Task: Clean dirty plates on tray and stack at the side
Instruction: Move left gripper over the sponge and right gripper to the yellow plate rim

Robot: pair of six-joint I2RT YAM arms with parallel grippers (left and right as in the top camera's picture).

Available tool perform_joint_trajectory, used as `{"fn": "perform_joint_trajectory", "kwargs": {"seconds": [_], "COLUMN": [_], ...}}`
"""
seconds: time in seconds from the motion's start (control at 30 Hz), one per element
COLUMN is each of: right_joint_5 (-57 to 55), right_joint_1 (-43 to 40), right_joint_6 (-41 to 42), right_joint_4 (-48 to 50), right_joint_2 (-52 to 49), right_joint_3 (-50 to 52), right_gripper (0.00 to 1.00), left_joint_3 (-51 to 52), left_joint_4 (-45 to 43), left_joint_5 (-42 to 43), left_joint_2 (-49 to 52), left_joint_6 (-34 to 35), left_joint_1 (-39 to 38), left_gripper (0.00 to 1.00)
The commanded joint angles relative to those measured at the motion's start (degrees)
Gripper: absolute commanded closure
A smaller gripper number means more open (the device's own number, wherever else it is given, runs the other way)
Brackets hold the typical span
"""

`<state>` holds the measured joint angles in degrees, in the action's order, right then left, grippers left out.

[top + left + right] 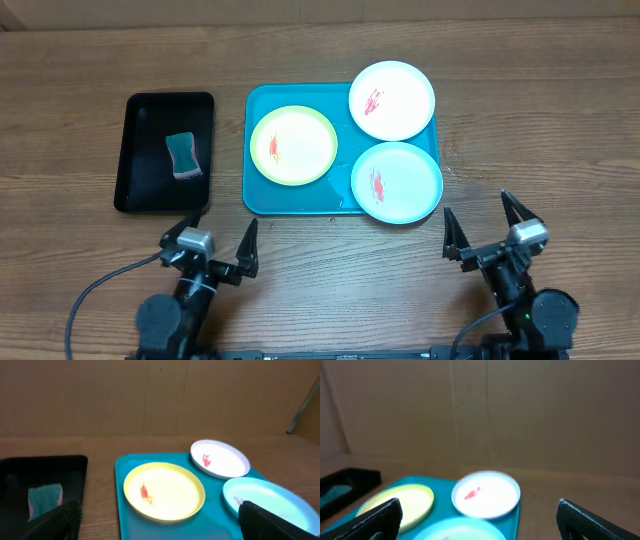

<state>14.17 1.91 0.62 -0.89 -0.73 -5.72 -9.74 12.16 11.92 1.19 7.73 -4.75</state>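
Note:
The yellow-green plate's closer rim (336, 147) sits outward past the mint plate (397, 182). My right gripper should cross next, tilt down and go down astride the rim of the yellow-green plate where the bare tray leaves room.
The turquoise tray (260, 195) holds three plates with red smears: a yellow-green rimmed plate (293, 145) on its left, a white plate (392, 100) at its far right corner, a pale mint plate (397, 182) at its near right. All three also show in the left wrist view: yellow-green (164, 491), white (220, 458), mint (272, 502). In the right wrist view the white plate (486, 494) is in the middle. My left gripper (212, 240) is open and empty, near the table's front, below the tray's left corner. My right gripper (486, 227) is open and empty, to the right of the tray.
A black tray (140, 190) stands left of the turquoise tray and holds a teal and pink sponge (183, 156). Bare wooden table lies to the right of the turquoise tray and along the front edge.

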Motion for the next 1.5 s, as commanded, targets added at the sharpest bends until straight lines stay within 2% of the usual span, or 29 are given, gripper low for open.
{"fn": "perform_joint_trajectory", "kwargs": {"seconds": [0.0,0.23,0.47,0.73,0.83,0.9,0.97,1.13,1.27,1.33,1.47], "right_joint_5": [1.44,3.19,6.54,9.77,10.40,10.36,12.66,20.06,14.58,8.55,0.17], "right_joint_1": [-0.07,-0.07,-0.07,-0.04,-0.04,-0.07,-0.04,0.46,4.52,7.74,13.31], "right_joint_6": [0.22,0.20,0.72,0.85,0.85,0.85,3.39,4.52,8.50,11.93,17.73], "right_joint_4": [-0.31,-7.34,-15.91,-41.62,-53.37,-57.96,-58.25,-57.29,-56.63,-56.00,-54.07], "right_joint_2": [0.15,-8.02,-25.27,-50.80,-61.42,-66.88,-72.08,-80.32,-85.61,-87.69,-90.44], "right_joint_3": [-5.64,-17.05,-34.80,-62.95,-74.55,-79.62,-82.14,-82.01,-82.01,-82.03,-82.03], "right_gripper": [0.00,0.00,0.00,0.00,0.00,0.00,0.00,0.02,0.06,0.07,0.10], "left_joint_3": [-8.13,-25.90,-48.59,-75.45,-82.51,-84.48,-84.61,-84.61,-84.61,-84.74,-85.66], "left_joint_4": [3.02,12.55,28.02,47.15,50.99,51.30,50.21,52.48,53.27,54.82,59.56], "left_joint_5": [1.64,1.51,0.98,1.33,3.04,3.74,2.23,3.69,3.74,-2.34,-16.33], "left_joint_2": [2.32,15.15,34.53,56.35,62.20,64.89,67.17,71.47,74.79,76.50,80.41], "left_joint_6": [1.03,-3.17,-5.90,-6.05,-6.08,-6.08,-5.95,-5.40,-5.11,0.57,12.94], "left_joint_1": [0.33,0.26,0.22,0.22,0.24,0.24,0.24,0.24,0.17,-0.24,-1.77], "left_gripper": [0.00,0.00,0.00,0.00,0.00,0.00,0.00,0.00,0.04,0.04,0.11]}}
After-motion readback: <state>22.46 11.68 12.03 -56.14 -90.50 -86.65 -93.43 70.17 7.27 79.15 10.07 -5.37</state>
